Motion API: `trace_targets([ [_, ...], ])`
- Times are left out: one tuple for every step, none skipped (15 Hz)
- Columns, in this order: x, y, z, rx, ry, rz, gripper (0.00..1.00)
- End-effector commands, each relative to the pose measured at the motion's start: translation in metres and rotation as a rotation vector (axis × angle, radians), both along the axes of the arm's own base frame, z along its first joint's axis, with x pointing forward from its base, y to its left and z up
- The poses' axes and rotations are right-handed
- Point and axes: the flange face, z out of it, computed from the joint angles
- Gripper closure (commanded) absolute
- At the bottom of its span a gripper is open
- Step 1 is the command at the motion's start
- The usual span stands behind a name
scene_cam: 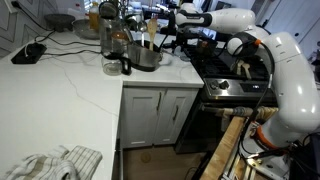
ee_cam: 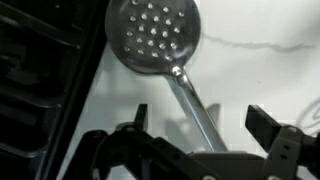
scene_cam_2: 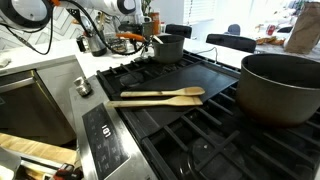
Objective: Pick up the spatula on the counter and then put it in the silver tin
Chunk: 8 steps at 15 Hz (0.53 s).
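The open gripper comes down toward the counter next and closes its fingers on the skimmer's metal handle [ee_cam: 201, 125], since that handle lies below it, between its fingers.
The silver tin [scene_cam: 146, 57] stands on the white counter beside the stove and also shows in an exterior view [scene_cam_2: 97, 46]. A pale wooden utensil [scene_cam: 149, 36] stands upright in it; it looks like the spatula. My gripper [ee_cam: 200, 125] is open and empty, low over the counter next to the tin [scene_cam: 170, 24]. In the wrist view a shiny perforated metal skimmer [ee_cam: 155, 35] lies on the counter. Its handle runs down between my two fingers without touching them.
Two more wooden utensils [scene_cam_2: 160, 96] lie on the black stovetop. A large dark pot [scene_cam_2: 280, 85] sits on the stove. A clear glass jar [scene_cam: 117, 42] and a small dark cup [scene_cam: 113, 66] stand beside the tin. A cloth [scene_cam: 55, 162] lies at the counter's near end.
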Motion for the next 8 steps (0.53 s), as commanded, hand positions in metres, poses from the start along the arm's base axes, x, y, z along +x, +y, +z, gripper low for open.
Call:
trace_targets([
  [0.009,-0.004,-0.011,0.048,-0.047,0.037,0.0],
  [0.012,-0.003,-0.012,0.042,-0.059,0.057,0.0],
  [0.014,-0.002,-0.014,0.032,-0.069,0.071,0.0],
  [0.016,-0.001,-0.016,0.02,-0.081,0.089,0.0],
  [0.018,0.0,-0.018,0.008,-0.091,0.105,0.0],
  [0.02,0.0,-0.02,-0.003,-0.101,0.12,0.0],
  [0.021,0.001,-0.023,-0.003,-0.103,0.129,0.0],
  [0.022,0.001,-0.025,-0.004,-0.107,0.137,0.08],
])
